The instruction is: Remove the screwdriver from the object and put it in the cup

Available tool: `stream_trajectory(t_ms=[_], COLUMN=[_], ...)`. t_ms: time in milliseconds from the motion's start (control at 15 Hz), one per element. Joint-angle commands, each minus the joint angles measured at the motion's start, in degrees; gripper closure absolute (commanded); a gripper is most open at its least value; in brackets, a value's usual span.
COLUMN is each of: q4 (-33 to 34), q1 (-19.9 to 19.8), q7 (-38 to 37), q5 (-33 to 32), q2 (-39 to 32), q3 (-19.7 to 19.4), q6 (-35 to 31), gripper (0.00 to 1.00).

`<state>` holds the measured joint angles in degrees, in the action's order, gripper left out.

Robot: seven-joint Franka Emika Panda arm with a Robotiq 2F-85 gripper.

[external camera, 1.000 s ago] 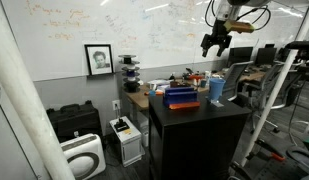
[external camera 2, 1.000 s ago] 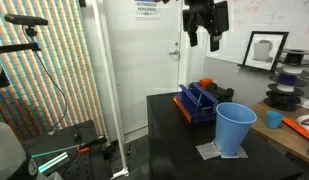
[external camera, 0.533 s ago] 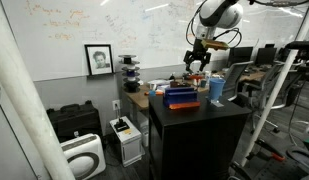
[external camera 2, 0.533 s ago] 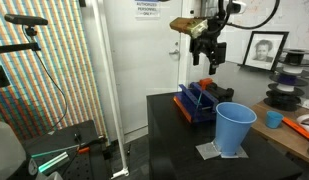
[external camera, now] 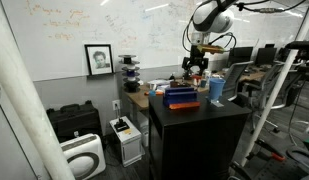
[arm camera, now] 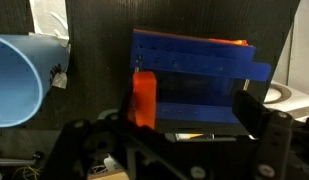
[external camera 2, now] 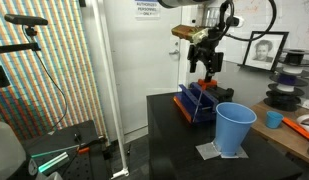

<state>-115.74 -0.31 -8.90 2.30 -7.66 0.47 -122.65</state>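
Note:
My gripper will shift left in the wrist view next and bring the fingertips down around the screwdriver's orange handle (external camera 2: 207, 83) (arm camera: 144, 98), since that stands below the gripper, off-center that way.
The low blue block (external camera: 181, 97) sits on the black cabinet top (external camera: 199, 112); it also shows in an exterior view (external camera 2: 198, 100) and fills the wrist view (arm camera: 194, 75). An orange-red screwdriver handle (arm camera: 144, 98) stands at the block's left side in the wrist view. The light-blue cup (external camera: 217, 89) stands upright beside the block, nearer the camera in an exterior view (external camera 2: 234, 128) and at the left edge of the wrist view (arm camera: 14, 80). My gripper (external camera: 197, 70) hangs a little above the block, open and empty (external camera 2: 204, 72), with its dark fingers spread wide (arm camera: 179, 130).
The cup stands on the black cabinet top, with pieces of silvery tape around its base. A cluttered desk (external camera: 154, 92) lies behind the cabinet, with a small blue pot (external camera 2: 275, 119) and spools (external camera 2: 290, 78). A framed portrait (external camera 2: 264, 48) leans on the wall. A white pole (external camera 2: 102, 80) stands beside the cabinet.
The gripper has come down from high above and moved over the blue block. The block and the cup have not moved.

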Motion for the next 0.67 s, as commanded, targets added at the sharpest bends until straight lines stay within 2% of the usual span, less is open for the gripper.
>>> stream_trajectory(t_ms=[0, 267, 333, 467, 600], q4=[1.15, 0.57, 0.41, 0.19, 0.10], q1=[0.71, 0.56, 0.49, 0.38, 0.40], q7=[-2.01, -3.36, -3.54, -3.67, -3.76], q5=[-2.01, -3.81, -4.10, -4.60, -4.64], q2=[0.89, 0.16, -0.14, -0.75, -1.06], q3=[-0.39, -0.65, -0.75, -0.95, -1.13], q6=[3.32, 2.45, 1.94, 1.42, 1.36], gripper=[0.00, 0.01, 0.25, 0.30, 0.47])
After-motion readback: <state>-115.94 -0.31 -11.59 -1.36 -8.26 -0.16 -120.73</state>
